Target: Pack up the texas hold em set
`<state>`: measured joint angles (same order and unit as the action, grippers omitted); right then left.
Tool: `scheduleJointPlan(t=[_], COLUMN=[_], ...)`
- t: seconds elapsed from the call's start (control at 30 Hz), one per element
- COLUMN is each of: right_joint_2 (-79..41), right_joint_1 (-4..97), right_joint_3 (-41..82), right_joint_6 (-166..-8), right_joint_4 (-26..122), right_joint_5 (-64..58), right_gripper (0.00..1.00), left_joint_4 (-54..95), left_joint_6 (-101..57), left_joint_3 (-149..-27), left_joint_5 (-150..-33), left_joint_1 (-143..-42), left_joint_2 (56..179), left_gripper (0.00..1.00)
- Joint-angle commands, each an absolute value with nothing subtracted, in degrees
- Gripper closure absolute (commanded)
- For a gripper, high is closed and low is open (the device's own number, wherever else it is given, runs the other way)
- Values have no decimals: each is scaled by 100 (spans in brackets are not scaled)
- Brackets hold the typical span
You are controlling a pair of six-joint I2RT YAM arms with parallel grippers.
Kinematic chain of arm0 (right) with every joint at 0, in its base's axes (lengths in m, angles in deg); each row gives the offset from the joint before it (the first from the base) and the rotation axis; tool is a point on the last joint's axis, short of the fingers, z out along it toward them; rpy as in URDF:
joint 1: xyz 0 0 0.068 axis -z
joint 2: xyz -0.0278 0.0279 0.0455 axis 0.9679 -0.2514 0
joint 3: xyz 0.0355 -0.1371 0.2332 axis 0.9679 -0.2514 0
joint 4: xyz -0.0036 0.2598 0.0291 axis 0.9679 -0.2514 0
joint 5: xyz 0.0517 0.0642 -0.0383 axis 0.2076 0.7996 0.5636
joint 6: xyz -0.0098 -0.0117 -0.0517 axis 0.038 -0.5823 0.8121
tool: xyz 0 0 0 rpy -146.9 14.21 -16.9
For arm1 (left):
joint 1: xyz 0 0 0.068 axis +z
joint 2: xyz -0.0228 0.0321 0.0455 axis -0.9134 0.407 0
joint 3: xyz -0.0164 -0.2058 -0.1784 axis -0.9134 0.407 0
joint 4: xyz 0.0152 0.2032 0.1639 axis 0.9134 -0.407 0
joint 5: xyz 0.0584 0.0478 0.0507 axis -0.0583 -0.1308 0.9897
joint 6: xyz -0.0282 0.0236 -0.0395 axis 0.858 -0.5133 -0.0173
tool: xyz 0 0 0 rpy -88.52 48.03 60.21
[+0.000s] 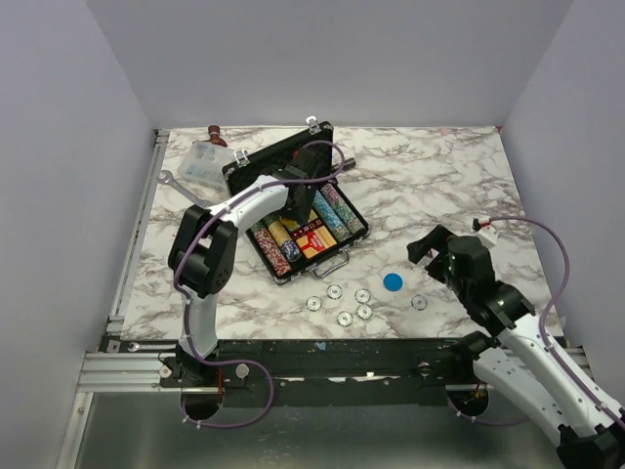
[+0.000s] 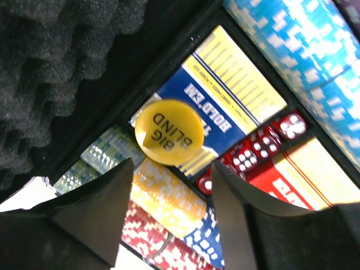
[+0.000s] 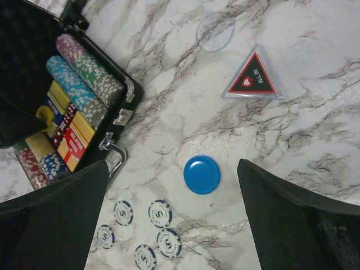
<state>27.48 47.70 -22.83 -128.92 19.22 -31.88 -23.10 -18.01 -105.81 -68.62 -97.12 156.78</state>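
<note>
The blue disc (image 3: 202, 175) lies loose outside the case. My right gripper should move down toward the left in the top view until its open fingers are on both sides of it.
The black briefcase (image 1: 275, 162) lies open at the back left, with chip rows (image 1: 337, 211) and red-yellow card boxes (image 1: 311, 238) inside. My left gripper (image 1: 296, 198) hangs open and empty inside the case. In the left wrist view the left gripper (image 2: 171, 188) is just short of a yellow "BIG BLIND" disc (image 2: 169, 131) lying on a card box (image 2: 236, 79) beside red dice (image 2: 259, 147). My right gripper (image 1: 428, 246) is open and empty; in its wrist view the right gripper (image 3: 173, 166) is above the blue disc (image 3: 202, 175). Several loose pale chips (image 3: 160, 214) lie near it.
A clear plastic box (image 1: 205, 162), a silver wrench (image 1: 176, 184) and a brown-capped object (image 1: 215, 130) sit left of the case. A triangular "ALL IN" marker (image 3: 253, 79) and a clear disc (image 3: 215, 32) lie beyond the blue disc (image 1: 393, 282). One chip (image 1: 419, 302) lies apart.
</note>
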Motion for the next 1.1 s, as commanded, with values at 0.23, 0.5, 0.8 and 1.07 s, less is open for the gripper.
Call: scheduleJointPlan(t=[0.23, 0.5, 0.8, 1.07], right_joint_2=[492, -844, -1840, -1815], right_joint_1=[4768, 4001, 3550, 3547], right_joint_3=[-1957, -1321, -816, -984], right_joint_6=[-12521, -12770, -13235, -13158], right_joint_4=[1774, 1132, 652, 1087], right_joint_5=[-1938, -2660, -3253, -3365], right_gripper=[0, 0, 2, 15], left_joint_4=[-2534, -2198, -2203, -2164], left_joint_6=[-1578, -1700, -1638, -1669], left_joint_3=[-10492, -10077, -10005, -9963], left_joint_5=[-9379, -10071, -10434, -10563], left_joint_1=[-9802, -9870, -10043, -10137], left_joint_2=[13799, 12965, 12742, 12500], left_gripper=[23, 17, 18, 18])
